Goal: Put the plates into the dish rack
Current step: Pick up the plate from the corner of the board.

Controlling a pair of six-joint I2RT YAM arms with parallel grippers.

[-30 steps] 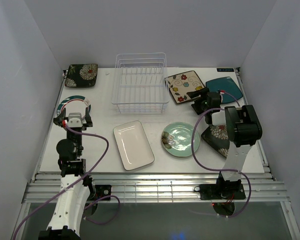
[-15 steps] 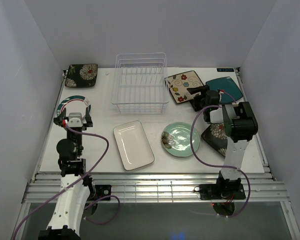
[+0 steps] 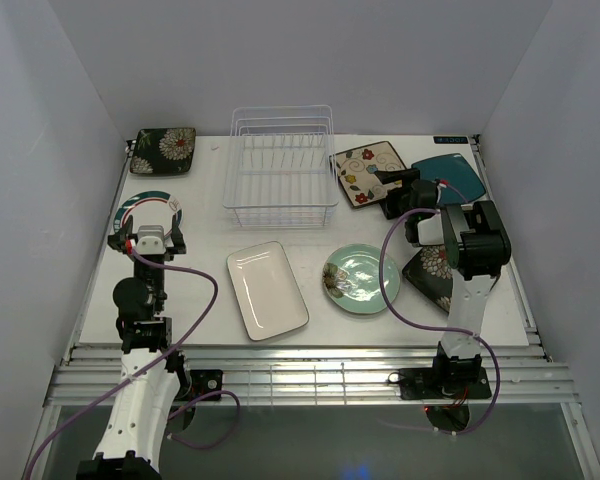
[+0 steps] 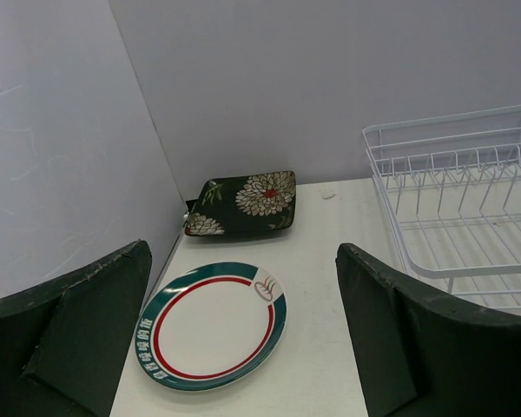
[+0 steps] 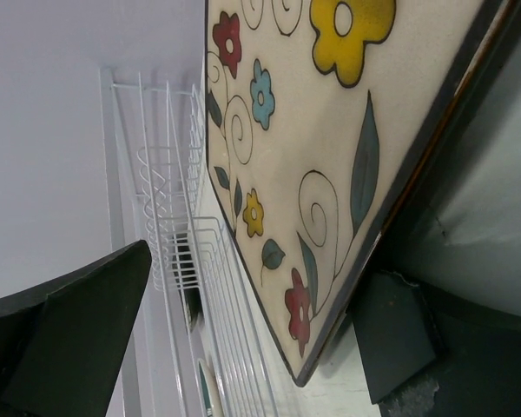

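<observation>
I will move my right gripper down a little next and close it across the near edge of the cream square floral plate (image 3: 365, 172), because the plate's edge is close to the gripper's lower finger.
My right gripper (image 3: 390, 186) (image 5: 243, 334) is open around the right edge of the cream square floral plate (image 3: 365, 172) (image 5: 330, 165), the rim close to one finger. The white wire dish rack (image 3: 280, 170) (image 5: 169, 243) (image 4: 451, 208) stands empty at the back centre. My left gripper (image 3: 151, 224) (image 4: 243, 347) hangs open and empty just short of the round white green-rimmed plate (image 3: 140, 208) (image 4: 213, 326). A dark floral plate (image 3: 164, 150) (image 4: 243, 201) lies back left. The white rectangular plate (image 3: 267, 289) and the mint-green plate (image 3: 360, 279) lie near the front.
A teal square plate (image 3: 450, 178) lies right of the cream one, partly under my right arm. A second dark floral plate (image 3: 430, 275) sits below that arm's elbow. Grey walls enclose the table on the left, back and right.
My right gripper has moved toward the back onto the cream plate's edge, its jaws a little wider. The left arm and all the plates have stayed put.
</observation>
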